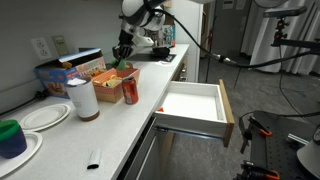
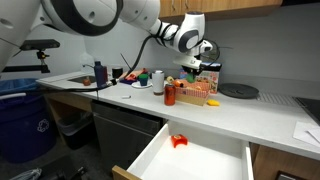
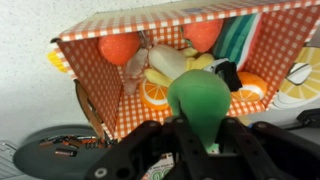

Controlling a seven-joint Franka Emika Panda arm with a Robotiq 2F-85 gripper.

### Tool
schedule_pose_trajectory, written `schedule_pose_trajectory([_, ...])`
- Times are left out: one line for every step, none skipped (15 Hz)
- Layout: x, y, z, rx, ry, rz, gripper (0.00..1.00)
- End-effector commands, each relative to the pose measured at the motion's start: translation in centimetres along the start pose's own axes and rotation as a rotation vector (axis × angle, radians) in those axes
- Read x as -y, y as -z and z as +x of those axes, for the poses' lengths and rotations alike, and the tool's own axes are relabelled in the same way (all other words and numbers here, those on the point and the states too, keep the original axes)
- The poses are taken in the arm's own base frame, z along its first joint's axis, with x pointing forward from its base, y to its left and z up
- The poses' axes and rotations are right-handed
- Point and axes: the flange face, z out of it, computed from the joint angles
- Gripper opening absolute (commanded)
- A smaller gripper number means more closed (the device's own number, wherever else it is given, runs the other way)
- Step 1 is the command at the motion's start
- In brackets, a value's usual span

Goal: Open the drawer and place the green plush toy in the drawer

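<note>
My gripper is to move away from the checkered box (image 3: 105,85) next, past the counter's edge, down over the open drawer (image 1: 192,104), its white bottom mostly empty for the toy.
The drawer (image 1: 192,104) stands pulled open under the counter, white inside, with its wood-tone front (image 1: 227,112) toward the room. It also shows in an exterior view (image 2: 215,160), with a small red thing (image 2: 178,141) lying in it. My gripper (image 3: 205,142) is shut on the green plush toy (image 3: 198,98) and holds it just above an orange checkered box (image 3: 105,85) of toy food. In both exterior views the gripper (image 1: 124,55) (image 2: 195,60) hangs over that box at the back of the counter, well away from the drawer.
On the counter are a red can (image 1: 130,92), a white roll (image 1: 82,98), white plates (image 1: 45,116) and a dark green cup with a blue base (image 1: 11,138). A black plate (image 2: 238,91) lies beyond the box. A sink (image 2: 75,78) is at the far end.
</note>
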Motion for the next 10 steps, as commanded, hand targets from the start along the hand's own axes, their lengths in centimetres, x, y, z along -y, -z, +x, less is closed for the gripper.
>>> schedule_pose_trajectory([0.7,6.2,-2.3,0.009,-0.056,-0.031,0.05])
schedule_pose_trajectory([0.5,7.2,-3.1,0.015,-0.083,-0.038,0.05])
schedule_pose_trajectory([0.0,7.7,-3.8,-0.005,-0.074,-0.043,0.06])
schedule_pose_trajectory([-0.5,8.1,-4.9,0.008,-0.116,-0.050,0.06])
schedule_pose_trajectory([-1.4,8.2,-6.1,0.019,-0.154,-0.056,0.06])
schedule_pose_trajectory([-2.1,8.2,-7.4,0.026,-0.188,-0.057,0.06])
schedule_pose_trajectory([-3.1,7.9,-9.0,0.034,-0.229,-0.059,0.06])
schedule_pose_trajectory([-3.9,7.6,-10.5,0.040,-0.263,-0.059,0.06])
schedule_pose_trajectory([-4.9,7.2,-12.2,0.046,-0.294,-0.065,0.06])
schedule_pose_trajectory([-5.7,6.8,-14.0,0.052,-0.325,-0.069,0.06])
